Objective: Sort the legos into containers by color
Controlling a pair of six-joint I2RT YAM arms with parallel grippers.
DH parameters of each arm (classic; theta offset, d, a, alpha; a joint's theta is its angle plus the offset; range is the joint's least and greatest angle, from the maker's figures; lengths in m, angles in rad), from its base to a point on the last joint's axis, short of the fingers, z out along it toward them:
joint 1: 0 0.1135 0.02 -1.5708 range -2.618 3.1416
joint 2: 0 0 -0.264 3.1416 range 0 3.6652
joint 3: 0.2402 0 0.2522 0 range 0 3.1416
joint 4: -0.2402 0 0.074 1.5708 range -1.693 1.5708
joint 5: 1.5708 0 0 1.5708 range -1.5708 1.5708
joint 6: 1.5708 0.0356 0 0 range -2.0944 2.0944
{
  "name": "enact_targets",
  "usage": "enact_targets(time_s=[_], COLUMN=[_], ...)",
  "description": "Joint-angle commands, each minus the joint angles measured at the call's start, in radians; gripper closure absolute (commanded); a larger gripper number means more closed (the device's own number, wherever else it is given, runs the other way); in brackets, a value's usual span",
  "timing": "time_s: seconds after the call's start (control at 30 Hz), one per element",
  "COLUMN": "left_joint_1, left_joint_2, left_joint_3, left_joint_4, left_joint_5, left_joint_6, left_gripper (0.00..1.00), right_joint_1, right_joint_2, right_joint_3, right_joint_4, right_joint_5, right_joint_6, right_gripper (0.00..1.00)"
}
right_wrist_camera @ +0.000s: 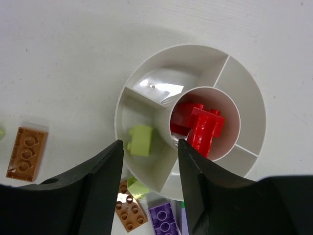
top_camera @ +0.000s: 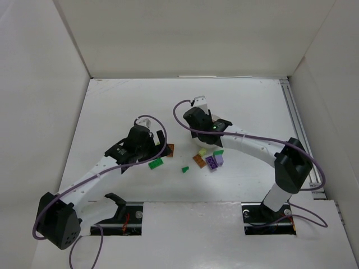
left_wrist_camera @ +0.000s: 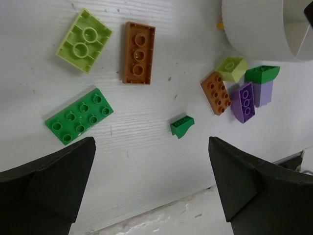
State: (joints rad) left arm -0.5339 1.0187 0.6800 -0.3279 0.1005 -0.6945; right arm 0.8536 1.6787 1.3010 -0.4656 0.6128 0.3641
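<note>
The yellow-green brick by the tub (top_camera: 202, 152) (left_wrist_camera: 233, 69) lies below my left gripper, to its right in the top view. My left gripper moves across and down onto it next.
The round white tub (right_wrist_camera: 247, 95) lies under my right gripper (right_wrist_camera: 149, 147), which is open and empty just above it. The tub's central circle holds red bricks (right_wrist_camera: 201, 126), and a wedge section holds a yellow-green brick (right_wrist_camera: 141, 140). My left gripper (left_wrist_camera: 151, 164) is open and empty above the table. Ahead of it lie a green plate (left_wrist_camera: 79, 116), a yellow-green plate (left_wrist_camera: 84, 40), an orange-brown plate (left_wrist_camera: 139, 53), a small green wedge (left_wrist_camera: 182, 125), an orange brick (left_wrist_camera: 215, 92), a yellow-green brick (left_wrist_camera: 232, 68), a purple brick (left_wrist_camera: 243, 102) and a green piece (left_wrist_camera: 261, 73) on a pale purple one.
In the top view the left gripper (top_camera: 156, 143) and right gripper (top_camera: 216, 128) are close together mid-table, with the loose bricks (top_camera: 205, 159) between and in front of them. White walls enclose the table. A rail (top_camera: 297, 120) runs along the right side.
</note>
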Motion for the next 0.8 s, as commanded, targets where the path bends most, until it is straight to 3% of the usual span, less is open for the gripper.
enact_targets(time_s=[0.0, 0.2, 0.37, 0.57, 0.77], left_joint_1=[-0.034, -0.124, -0.300, -0.321, -0.343], left_joint_2=[0.032, 0.098, 0.260, 0.400, 0.509], left_joint_3=[0.033, 0.062, 0.136, 0.232, 0.352], left_joint_4=[0.027, 0.036, 0.027, 0.046, 0.091], left_joint_5=[0.002, 0.002, -0.100, -0.156, -0.176], left_joint_6=[0.032, 0.067, 0.032, 0.013, 0.122], left_gripper=[0.00, 0.04, 0.07, 0.14, 0.16], right_joint_1=[-0.004, -0.004, -0.079, -0.254, -0.337], right_joint_2=[-0.051, -0.173, -0.307, -0.511, -0.603], right_joint_3=[0.032, -0.006, -0.081, -0.232, -0.292], right_joint_4=[-0.007, -0.086, -0.177, -0.188, -0.197], right_joint_5=[-0.013, 0.021, 0.059, -0.014, -0.034], right_joint_6=[-0.008, 0.057, 0.134, 0.134, 0.093], right_gripper=[0.46, 0.41, 0.23, 0.18, 0.18])
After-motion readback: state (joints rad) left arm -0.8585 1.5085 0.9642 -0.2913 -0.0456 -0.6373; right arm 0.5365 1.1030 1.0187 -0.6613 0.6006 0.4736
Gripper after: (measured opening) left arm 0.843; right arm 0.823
